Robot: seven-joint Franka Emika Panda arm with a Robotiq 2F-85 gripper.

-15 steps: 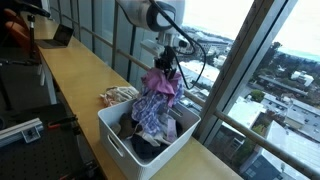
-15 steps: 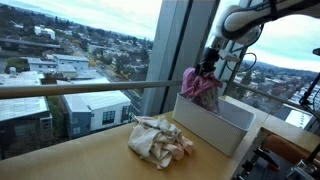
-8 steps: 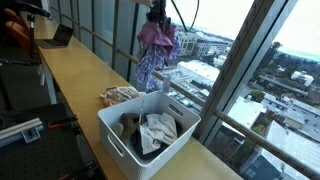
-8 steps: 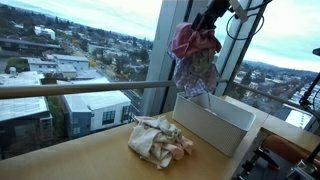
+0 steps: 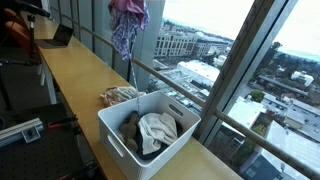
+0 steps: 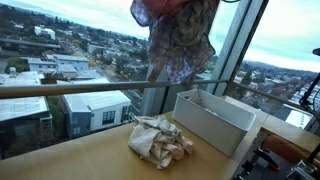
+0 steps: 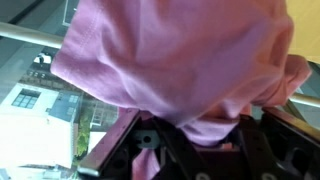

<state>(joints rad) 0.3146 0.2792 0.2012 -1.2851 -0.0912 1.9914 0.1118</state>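
Note:
The gripper moves over to the crumpled beige cloth pile next and lowers to release the pink garment, since it still hangs high above the counter.
A pink and patterned garment [image 5: 126, 25] hangs high above the long wooden counter [image 5: 70, 80], near the top edge of both exterior views [image 6: 178, 40]. My gripper is out of view above the frame in both exterior views. In the wrist view the pink cloth [image 7: 180, 60] fills the picture, pinched between my dark jaws [image 7: 198, 140]. A white bin [image 5: 112, 128] holding more clothes [image 5: 152, 132] stands below and to the side; it also shows in an exterior view [image 6: 214, 120]. A crumpled beige cloth pile [image 6: 158, 140] lies on the counter beside the bin.
Large windows with a metal railing [image 6: 70, 88] run along the counter's far side. A laptop [image 5: 58, 37] sits further down the counter. A white device [image 5: 20, 130] sits below the counter's edge.
The garment has been lifted out of the bin, rising steadily and shifting along the counter away from the bin, over the beige cloth pile. My gripper has left the top of the exterior views.

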